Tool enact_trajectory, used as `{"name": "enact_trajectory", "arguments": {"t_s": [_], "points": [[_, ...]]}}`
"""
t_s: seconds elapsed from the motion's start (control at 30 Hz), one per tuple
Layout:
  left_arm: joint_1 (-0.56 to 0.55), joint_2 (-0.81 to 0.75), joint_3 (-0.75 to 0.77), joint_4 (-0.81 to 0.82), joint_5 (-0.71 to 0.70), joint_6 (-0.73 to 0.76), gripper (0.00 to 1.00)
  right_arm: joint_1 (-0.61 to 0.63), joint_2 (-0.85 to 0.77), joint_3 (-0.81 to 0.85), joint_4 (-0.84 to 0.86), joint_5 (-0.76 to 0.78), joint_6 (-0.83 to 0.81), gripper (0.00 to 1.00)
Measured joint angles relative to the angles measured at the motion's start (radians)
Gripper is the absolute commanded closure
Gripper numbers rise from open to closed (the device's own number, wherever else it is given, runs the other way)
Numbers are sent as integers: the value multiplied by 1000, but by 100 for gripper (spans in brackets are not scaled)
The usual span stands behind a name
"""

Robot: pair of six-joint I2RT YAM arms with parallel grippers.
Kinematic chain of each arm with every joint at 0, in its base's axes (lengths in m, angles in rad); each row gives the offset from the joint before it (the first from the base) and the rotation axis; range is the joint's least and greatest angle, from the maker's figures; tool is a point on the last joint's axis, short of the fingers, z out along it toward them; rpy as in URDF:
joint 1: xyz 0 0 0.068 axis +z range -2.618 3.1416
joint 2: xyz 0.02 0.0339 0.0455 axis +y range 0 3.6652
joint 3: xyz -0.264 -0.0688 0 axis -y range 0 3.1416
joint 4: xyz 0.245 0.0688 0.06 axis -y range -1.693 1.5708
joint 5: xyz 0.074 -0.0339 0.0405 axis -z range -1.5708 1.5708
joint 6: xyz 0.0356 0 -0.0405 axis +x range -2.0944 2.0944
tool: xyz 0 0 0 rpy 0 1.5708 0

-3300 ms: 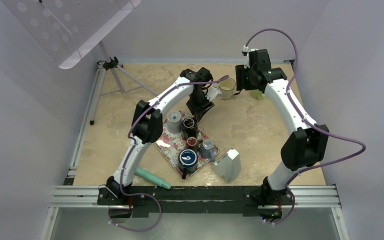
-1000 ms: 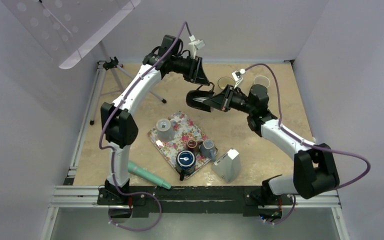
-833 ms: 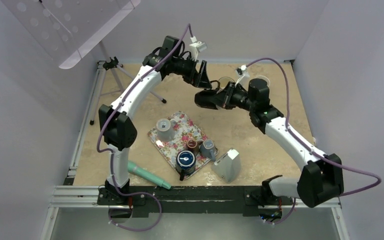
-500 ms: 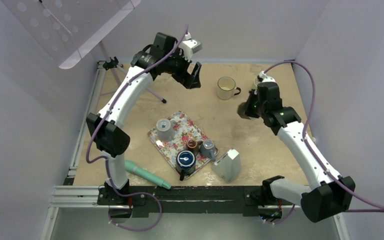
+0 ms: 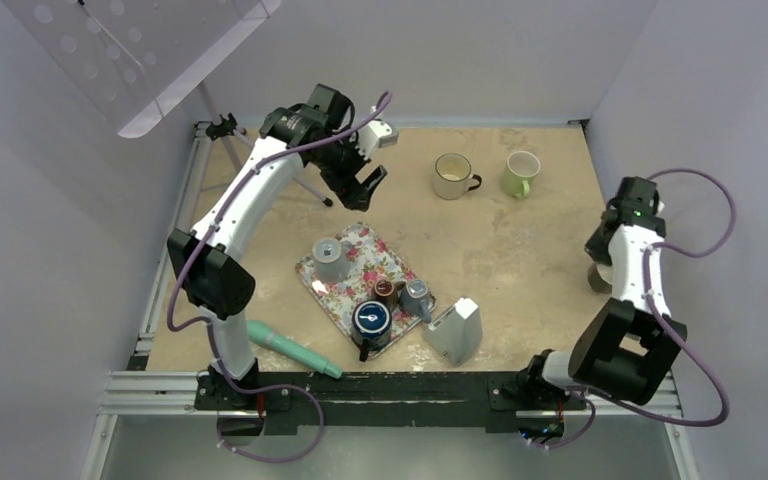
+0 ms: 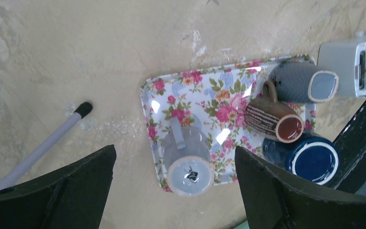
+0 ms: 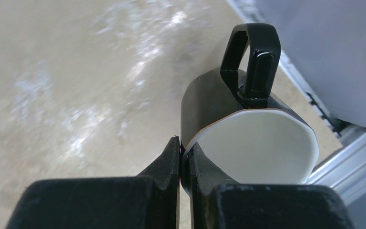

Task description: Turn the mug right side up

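Observation:
Next, the right gripper lowers the mug onto the tabletop below it and releases the mug's rim, since the mug's opening faces up.
The mug (image 7: 248,124) is black with a white inside. In the right wrist view its mouth faces the camera and its handle points away. My right gripper (image 7: 184,143) is shut on its rim, one finger inside and one outside. Seen from the top, the mug (image 5: 593,278) peeks out beside the right arm near the table's right edge, with the right gripper (image 5: 603,262) on it. My left gripper (image 5: 362,180) hangs open and holds nothing at the back left. In the left wrist view that gripper (image 6: 175,149) is high above the floral tray (image 6: 205,90).
The tray (image 5: 350,290) carries a grey upside-down mug (image 6: 188,160), a brown striped mug (image 6: 272,119), a grey-blue mug (image 6: 305,83) and a dark blue one (image 6: 310,160). A cream mug (image 5: 451,175) and a green mug (image 5: 521,172) stand at the back. A white box (image 5: 455,330), a teal object (image 5: 295,350) and a tripod (image 5: 250,160) are nearby.
My left gripper opened, let go of the black mug and drew back to the left. My right arm swung the mug from the back middle to the right edge.

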Motion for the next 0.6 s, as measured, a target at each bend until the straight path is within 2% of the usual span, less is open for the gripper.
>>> {"name": "enact_trajectory", "arguments": {"t_s": [0.13, 0.33, 0.4, 0.43, 0.5, 0.6], "points": [[0, -16, -35, -48, -9, 49, 3, -171, 48, 0, 6, -23, -37, 100], [-3, -35, -95, -74, 11, 120, 3, -198, 135, 19, 27, -141, -60, 99], [-7, -36, -129, -79, 15, 143, 3, -200, 139, 26, 32, -162, -67, 67], [-10, -36, -146, -80, 16, 154, 3, -200, 139, 27, 32, -170, -70, 57], [-15, -36, -181, -81, 18, 166, 3, -202, 141, 27, 33, -186, -73, 46], [-25, -36, -218, -76, 18, 179, 4, -201, 141, 34, 28, -200, -82, 35]]}}
